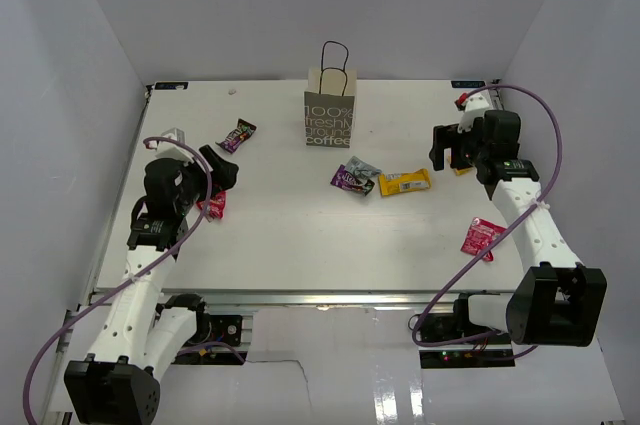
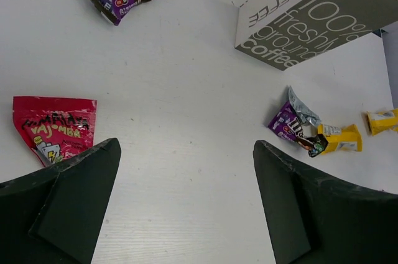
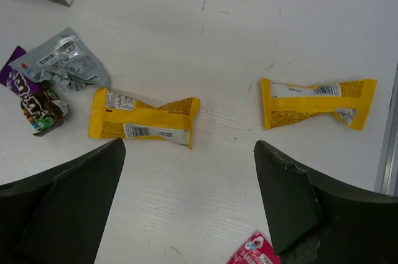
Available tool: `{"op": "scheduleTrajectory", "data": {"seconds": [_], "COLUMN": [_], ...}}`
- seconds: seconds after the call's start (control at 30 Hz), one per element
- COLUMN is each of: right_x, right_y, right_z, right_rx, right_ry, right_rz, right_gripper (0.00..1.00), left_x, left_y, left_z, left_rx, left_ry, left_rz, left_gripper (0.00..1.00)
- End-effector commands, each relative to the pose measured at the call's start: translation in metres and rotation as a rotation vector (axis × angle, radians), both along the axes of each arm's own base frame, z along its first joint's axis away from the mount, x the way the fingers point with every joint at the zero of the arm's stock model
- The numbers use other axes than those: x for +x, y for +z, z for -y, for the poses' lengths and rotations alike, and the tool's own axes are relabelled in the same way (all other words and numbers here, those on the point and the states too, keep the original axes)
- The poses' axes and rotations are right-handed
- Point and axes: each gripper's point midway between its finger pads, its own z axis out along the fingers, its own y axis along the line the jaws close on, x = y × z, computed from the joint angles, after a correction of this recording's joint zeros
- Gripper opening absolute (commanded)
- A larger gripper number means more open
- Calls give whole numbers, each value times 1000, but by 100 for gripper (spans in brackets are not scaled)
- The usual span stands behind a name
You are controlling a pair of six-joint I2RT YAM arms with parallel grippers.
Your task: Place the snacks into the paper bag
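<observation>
My right gripper moves down and leftward in the top view next, turning crosswise, to the yellow bar's end clear of the silvery packet [image 3: 65, 62].
The grey-brown paper bag [image 1: 330, 110] stands upright at the back middle and also shows in the left wrist view [image 2: 311, 15]. A purple packet [image 1: 238, 135] lies to the left of the bag. A red packet [image 1: 212, 207] lies beside my left gripper [image 1: 218, 173], which is open and empty above the table [image 2: 186, 171]. A purple packet [image 1: 347, 180], a silvery packet [image 3: 65, 62] and a yellow bar [image 1: 404, 182] lie in front of the bag. My right gripper [image 1: 447, 150] is open and empty [image 3: 189, 171], with a second yellow bar [image 3: 317, 102] just ahead of it. Another red packet [image 1: 481, 237] lies near the right arm.
White walls close in the table on the left, back and right. The table's right edge [image 3: 388, 152] runs close to the second yellow bar. A cable loops beside each arm.
</observation>
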Motion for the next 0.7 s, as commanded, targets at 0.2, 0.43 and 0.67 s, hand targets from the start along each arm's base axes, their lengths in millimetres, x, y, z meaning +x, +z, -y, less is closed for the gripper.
{"op": "scheduleTrajectory", "data": {"seconds": [0.2,0.43,0.67], "right_x": [-40,-50,-17], "right_y": [-6,-23,-70], "right_z": [-69,-81,-82], "right_rx": [-345,-412,-436], "right_ry": [809,1153,1382], "right_rz": [47,48,-35], "right_gripper": [90,96,86], "left_x": [-11,-25,-36], "left_y": [3,9,10], "left_z": [24,32,32], "left_rx": [-131,-198,-223], "left_ry": [-77,-89,-79], "left_rz": [-79,-138,-135], "left_gripper": [98,98,98]}}
